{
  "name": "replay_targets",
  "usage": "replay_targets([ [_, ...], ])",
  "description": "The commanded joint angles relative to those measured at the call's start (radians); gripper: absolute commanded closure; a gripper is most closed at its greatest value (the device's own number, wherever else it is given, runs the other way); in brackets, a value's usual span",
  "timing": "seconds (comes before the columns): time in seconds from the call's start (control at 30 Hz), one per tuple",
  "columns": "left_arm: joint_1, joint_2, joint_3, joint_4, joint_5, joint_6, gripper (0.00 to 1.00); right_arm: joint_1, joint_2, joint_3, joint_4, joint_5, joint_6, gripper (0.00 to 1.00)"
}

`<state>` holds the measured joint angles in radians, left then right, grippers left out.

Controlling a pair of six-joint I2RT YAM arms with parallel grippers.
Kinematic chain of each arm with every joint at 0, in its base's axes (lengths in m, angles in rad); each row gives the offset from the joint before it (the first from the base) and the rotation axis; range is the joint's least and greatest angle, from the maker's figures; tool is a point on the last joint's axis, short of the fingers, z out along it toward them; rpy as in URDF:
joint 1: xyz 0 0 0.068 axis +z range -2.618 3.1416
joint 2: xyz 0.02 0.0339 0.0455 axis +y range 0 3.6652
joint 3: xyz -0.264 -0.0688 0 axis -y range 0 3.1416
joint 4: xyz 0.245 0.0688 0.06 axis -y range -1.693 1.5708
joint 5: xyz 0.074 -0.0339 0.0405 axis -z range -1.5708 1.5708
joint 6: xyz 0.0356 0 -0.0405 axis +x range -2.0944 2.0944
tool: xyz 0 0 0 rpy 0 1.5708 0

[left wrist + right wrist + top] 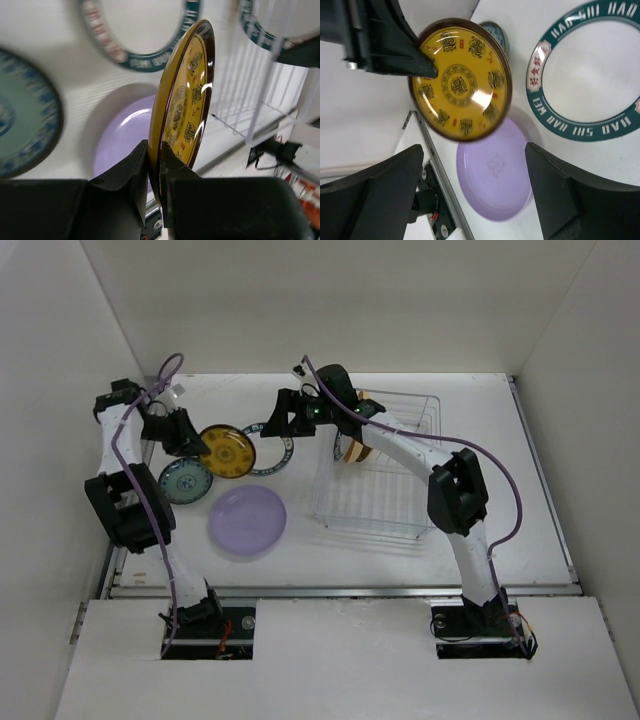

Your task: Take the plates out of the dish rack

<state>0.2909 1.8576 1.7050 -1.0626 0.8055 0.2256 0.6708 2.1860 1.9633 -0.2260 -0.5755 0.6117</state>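
Note:
I should move my right gripper to the right in the top view, then down onto the upright plate beside the rack's empty slots, because plates are still standing there.
My left gripper [203,447] is shut on the rim of the mustard plate with the dark rim [226,451] and holds it tilted above the table. In the left wrist view the fingertips [145,165] pinch that plate [185,95] edge-on. My right gripper [280,420] is open and empty, hanging over the white plate with the dark-blue rim [271,447]. The teal patterned plate [185,482] and the lavender plate [247,522] lie flat on the table. The wire dish rack [385,465] stands to the right, with pale plates [352,448] upright in its left slots.
In the right wrist view the mustard plate [460,80] hangs above the lavender plate [495,170], and the rimmed white plate [590,75] lies to the right. White walls close in the table on the left, back and right. A metal rail [340,590] runs along the near edge.

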Motion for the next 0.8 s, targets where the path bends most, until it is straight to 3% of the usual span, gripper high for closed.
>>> replay_targets([
  [0.0,0.129,-0.027,-0.069,-0.014,-0.048,-0.026,1.0,0.004,0.009,0.085,-0.002,0.029,-0.003,0.11],
  [0.13,0.281,-0.037,-0.134,0.044,-0.191,-0.037,1.0,0.004,-0.012,0.085,-0.003,0.048,-0.003,0.1],
  [0.3,0.303,0.041,-0.121,0.044,-0.319,-0.077,1.0,0.004,-0.049,0.022,-0.012,0.06,-0.015,0.1],
  [0.37,0.303,0.086,-0.084,0.055,-0.365,-0.077,0.94,0.004,-0.075,0.01,-0.021,0.069,-0.039,0.1],
  [0.43,0.303,0.115,-0.059,0.055,-0.413,-0.077,0.86,0.004,-0.075,0.009,-0.053,0.078,-0.05,0.1],
  [0.47,0.303,0.135,-0.05,0.044,-0.413,-0.077,0.72,0.004,-0.075,0.009,-0.053,0.078,-0.05,0.1],
  [0.57,0.303,0.149,-0.032,0.035,-0.422,-0.068,0.52,0.004,-0.11,0.0,-0.075,0.066,-0.059,0.1],
  [0.6,0.303,0.149,-0.031,0.035,-0.422,-0.059,0.4,0.004,-0.121,-0.009,-0.075,0.078,-0.069,0.1],
  [0.67,0.303,0.149,-0.031,0.035,-0.457,-0.049,0.3,0.004,-0.162,-0.044,-0.075,0.092,-0.069,0.1],
  [0.77,0.303,0.158,-0.031,0.013,-0.476,-0.028,0.24,0.004,-0.196,-0.076,-0.075,0.112,-0.069,0.1],
])
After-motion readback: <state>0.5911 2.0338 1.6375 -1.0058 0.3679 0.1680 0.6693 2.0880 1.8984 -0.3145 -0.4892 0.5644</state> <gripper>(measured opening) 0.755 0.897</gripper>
